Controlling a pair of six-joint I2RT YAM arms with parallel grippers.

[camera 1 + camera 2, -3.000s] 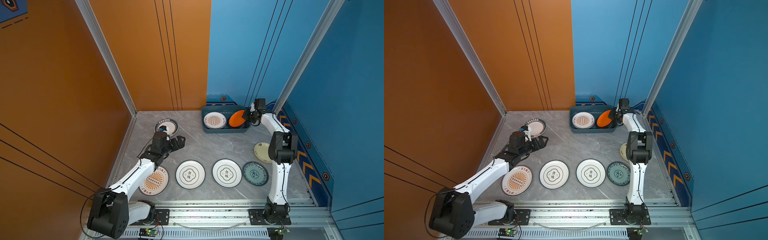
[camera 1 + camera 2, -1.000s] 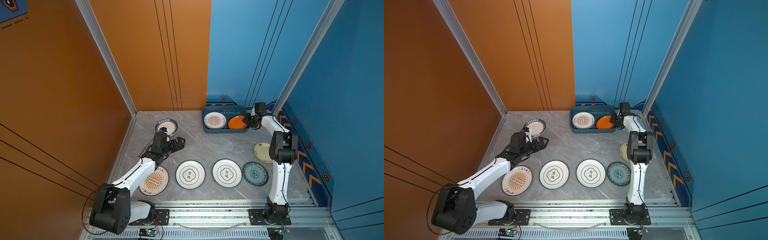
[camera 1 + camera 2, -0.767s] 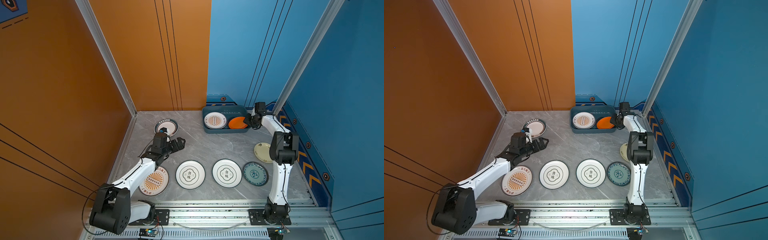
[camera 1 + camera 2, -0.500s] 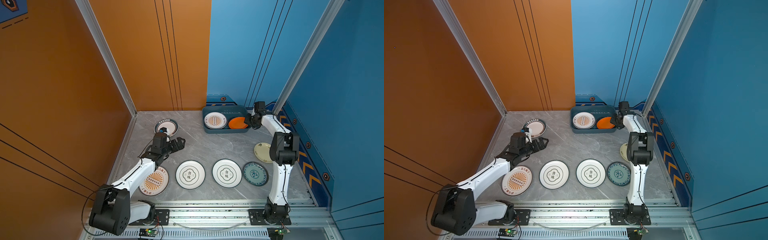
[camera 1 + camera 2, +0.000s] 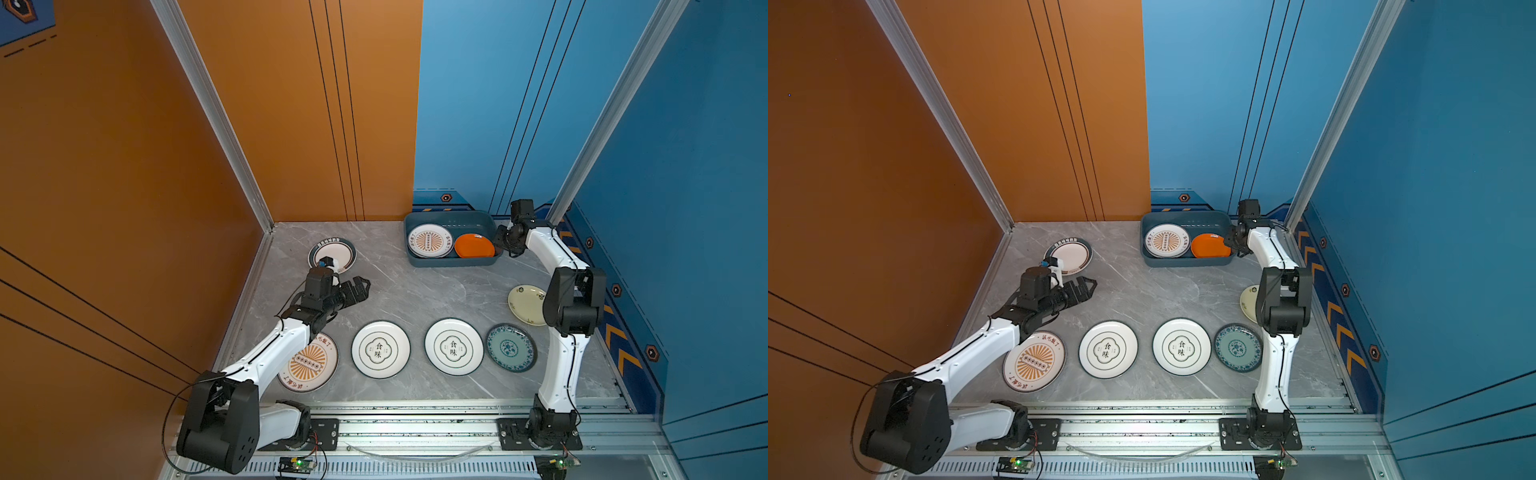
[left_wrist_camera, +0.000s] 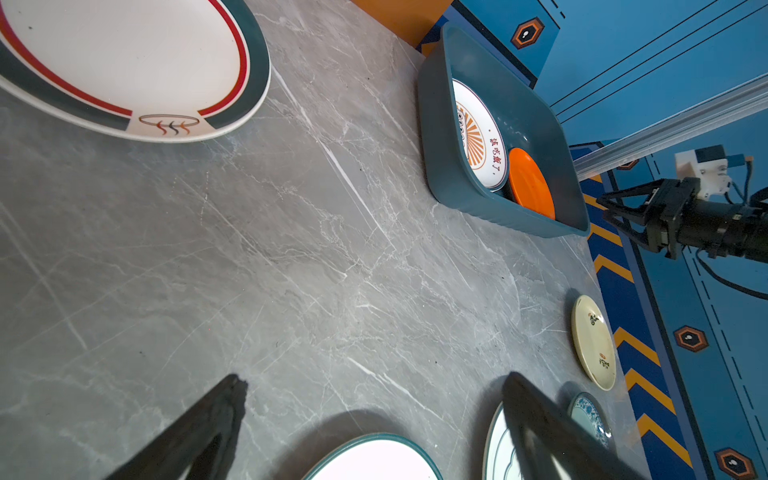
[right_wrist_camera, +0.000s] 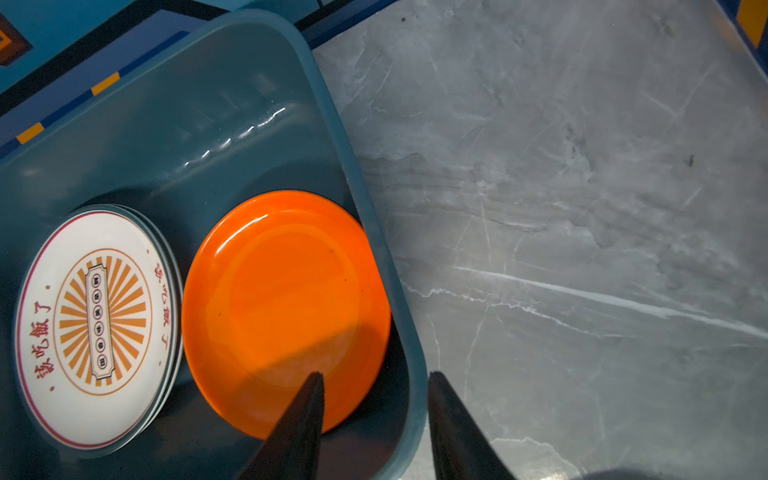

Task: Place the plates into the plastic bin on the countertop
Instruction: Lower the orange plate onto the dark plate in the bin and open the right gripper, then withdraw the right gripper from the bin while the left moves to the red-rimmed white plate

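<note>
My left gripper should next move outward toward the orange side and down onto the dark-rimmed plate's wall-side rim [image 5: 312, 261], because the bare countertop there leaves room for a finger.
The plastic bin [image 5: 451, 218] stands at the back of the countertop [image 5: 415, 291]. A sunburst plate [image 7: 95, 324] on a stack and an orange plate [image 7: 286, 299] lie in it. My right gripper [image 7: 374, 374] hovers open over the bin's right end, one finger above the orange plate, the other outside the rim, holding nothing. My left gripper [image 6: 374, 378] stands open and empty above the countertop, between a dark-rimmed plate [image 5: 332, 254] and the front row: a sunburst plate [image 5: 309, 365], two green-emblem plates [image 5: 380, 349], a teal floral plate [image 5: 511, 348]. A cream plate [image 5: 525, 304] lies right.
Orange and blue walls close in the countertop on the left, back and right. An aluminium rail [image 5: 415, 424] with both arm bases runs along the front. The right arm's elbow [image 5: 575, 303] hangs over the cream plate's right edge.
The orange plate, tilted in my right gripper three seconds ago, now lies flat in the bin, let go. The right jaws have opened a little. The left arm has barely moved.
</note>
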